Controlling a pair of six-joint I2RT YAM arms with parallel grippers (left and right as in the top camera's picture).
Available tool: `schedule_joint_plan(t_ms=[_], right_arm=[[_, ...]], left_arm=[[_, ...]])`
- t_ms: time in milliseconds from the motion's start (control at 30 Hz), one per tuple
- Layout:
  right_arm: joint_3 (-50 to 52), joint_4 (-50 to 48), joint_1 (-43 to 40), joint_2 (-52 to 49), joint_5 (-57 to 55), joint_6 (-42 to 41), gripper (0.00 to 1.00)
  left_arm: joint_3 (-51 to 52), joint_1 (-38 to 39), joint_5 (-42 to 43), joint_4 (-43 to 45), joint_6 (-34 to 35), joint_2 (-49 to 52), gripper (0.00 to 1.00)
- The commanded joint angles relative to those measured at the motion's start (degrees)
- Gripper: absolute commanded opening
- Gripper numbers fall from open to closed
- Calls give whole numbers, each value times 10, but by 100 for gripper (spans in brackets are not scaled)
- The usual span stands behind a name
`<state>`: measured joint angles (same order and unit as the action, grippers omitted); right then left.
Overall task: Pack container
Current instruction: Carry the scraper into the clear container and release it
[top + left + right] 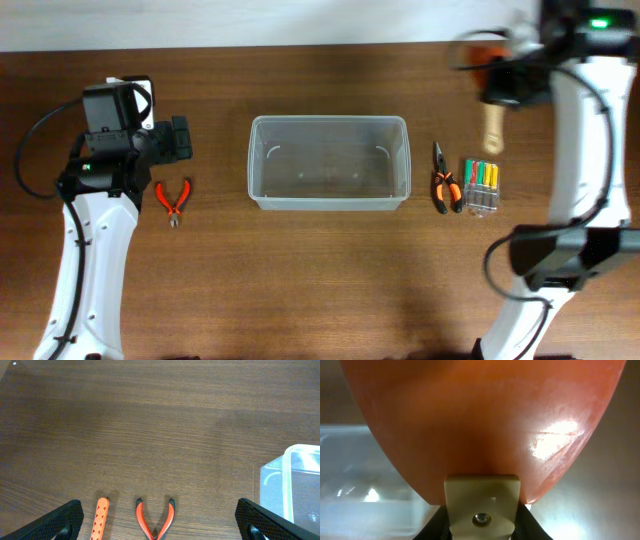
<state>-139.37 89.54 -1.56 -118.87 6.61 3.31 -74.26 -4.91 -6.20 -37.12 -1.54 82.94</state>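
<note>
I will next move my right gripper to the left in the overhead view. Then I will lower it into the container to release the orange tool where the container's bottom is bare.
The container (pixel 262 160), a clear plastic bin, stands empty at the table's middle; its corner shows in the left wrist view (pixel 295 485). My left gripper (pixel 178 140) is open and empty, hovering just behind the red pliers (pixel 175 200). In the left wrist view the pliers (pixel 155 517) and an orange strip (pixel 100 519) lie between the wide-open fingers (pixel 159 510). My right gripper (pixel 508 62) is raised at the far right, shut on an orange tool with a beige handle (pixel 492 128). That tool (pixel 480 425) fills the right wrist view above the fingers (pixel 482 527).
Orange-and-black pliers (pixel 445 185) and a clear case of coloured bits (pixel 482 185) lie just right of the container. The table's far edge meets a pale wall at the top.
</note>
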Motion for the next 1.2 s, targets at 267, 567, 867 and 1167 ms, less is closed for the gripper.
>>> schedule_joint_plan(t_ms=[267,567,867,1167], right_arm=[[44,-59,267,-23,14,389,4],[214,-145,286,-53,-33,621,4],[307,-304,246,-53,-21,649,11],[282,-263,254,-26,-23,607,98]], left_arm=[[-13,-2,4,0,-9,2,99],[-13,-2,4,0,-9,2,99],[-13,-2,4,0,-9,2,99],[-13,-2,4,0,-9,2,99]])
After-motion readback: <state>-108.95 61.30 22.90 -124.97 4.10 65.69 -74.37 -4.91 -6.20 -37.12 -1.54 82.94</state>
